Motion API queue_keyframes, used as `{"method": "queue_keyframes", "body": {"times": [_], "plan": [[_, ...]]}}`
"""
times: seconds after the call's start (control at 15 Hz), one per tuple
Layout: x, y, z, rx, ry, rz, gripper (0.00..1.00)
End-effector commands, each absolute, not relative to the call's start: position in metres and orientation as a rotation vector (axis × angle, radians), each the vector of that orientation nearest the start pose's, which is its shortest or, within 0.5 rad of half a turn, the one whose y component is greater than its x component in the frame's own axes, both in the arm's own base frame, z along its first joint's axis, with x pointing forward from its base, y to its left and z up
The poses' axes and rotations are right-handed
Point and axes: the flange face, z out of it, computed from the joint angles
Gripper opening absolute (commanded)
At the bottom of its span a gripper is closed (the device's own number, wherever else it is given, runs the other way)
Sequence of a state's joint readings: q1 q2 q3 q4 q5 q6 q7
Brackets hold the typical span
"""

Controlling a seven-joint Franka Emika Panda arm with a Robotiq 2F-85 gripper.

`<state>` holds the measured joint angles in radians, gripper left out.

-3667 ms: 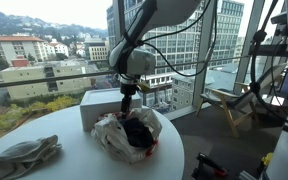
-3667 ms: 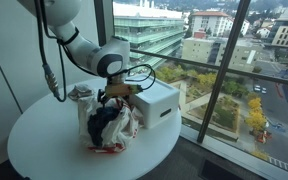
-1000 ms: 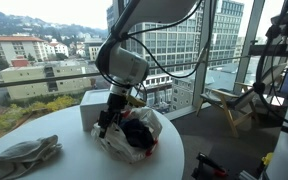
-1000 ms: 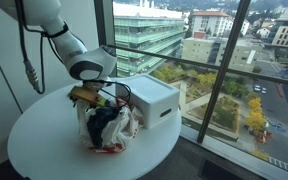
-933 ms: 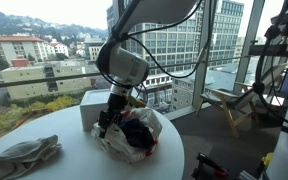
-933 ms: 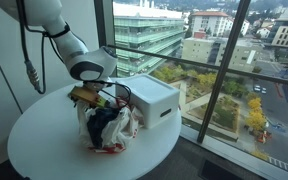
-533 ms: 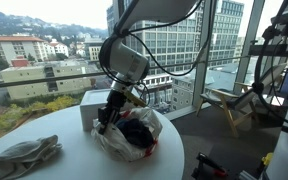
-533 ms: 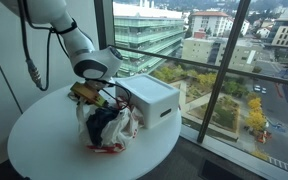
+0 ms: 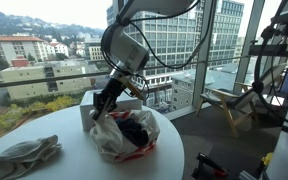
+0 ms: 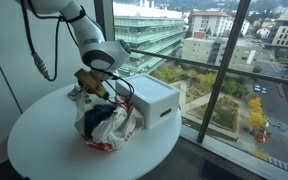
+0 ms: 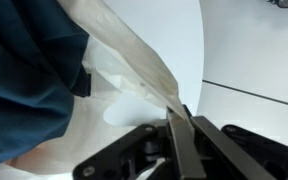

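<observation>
My gripper moves up toward the grey cloth next, over the bare tabletop beside it, and will keep hold of the handle to pull the bag upright, since the bag (image 9: 124, 135) slumps low around the blue clothing.
A white plastic bag (image 9: 124, 135) with red print sits on the round white table (image 9: 74, 160), holding dark blue clothing (image 9: 136, 130). My gripper (image 9: 97, 113) is shut on the bag's upper edge and holds that edge raised. In the other exterior view the gripper (image 10: 84, 92) pinches the bag (image 10: 104, 125) at its top left. The wrist view shows the jaws (image 11: 184, 122) closed on a stretched strip of the bag's plastic (image 11: 134, 60), with the blue clothing (image 11: 29, 80) at left.
A white box (image 10: 152, 100) stands on the table just behind the bag, near the window. A grey crumpled cloth (image 9: 26, 155) lies at the table's near left. Glass windows surround the table; a wooden chair (image 9: 224, 105) and equipment stand at the right.
The gripper closed on the bag's edge and rose, pulling that edge up and stretching the plastic. The bag's top has lifted with it.
</observation>
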<state>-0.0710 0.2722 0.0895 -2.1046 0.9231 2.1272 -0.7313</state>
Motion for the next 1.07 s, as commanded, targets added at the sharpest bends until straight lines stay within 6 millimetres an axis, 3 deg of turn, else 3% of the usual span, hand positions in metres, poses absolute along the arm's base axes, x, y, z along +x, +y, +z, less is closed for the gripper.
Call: {"method": "queue_keyframes", "body": {"times": [0.0,0.4,0.53,0.67,1.0], "plan": [[0.576,0.051,0.344,-2.306,-0.176,-0.154,0.05],[0.587,0.06,0.445,-2.268,-0.295,-0.416,0.06],[0.588,0.063,0.468,-2.259,-0.331,-0.475,0.05],[0.59,0.064,0.471,-2.284,-0.343,-0.466,0.05],[0.587,0.057,0.415,-2.37,-0.274,-0.276,0.06]]}}
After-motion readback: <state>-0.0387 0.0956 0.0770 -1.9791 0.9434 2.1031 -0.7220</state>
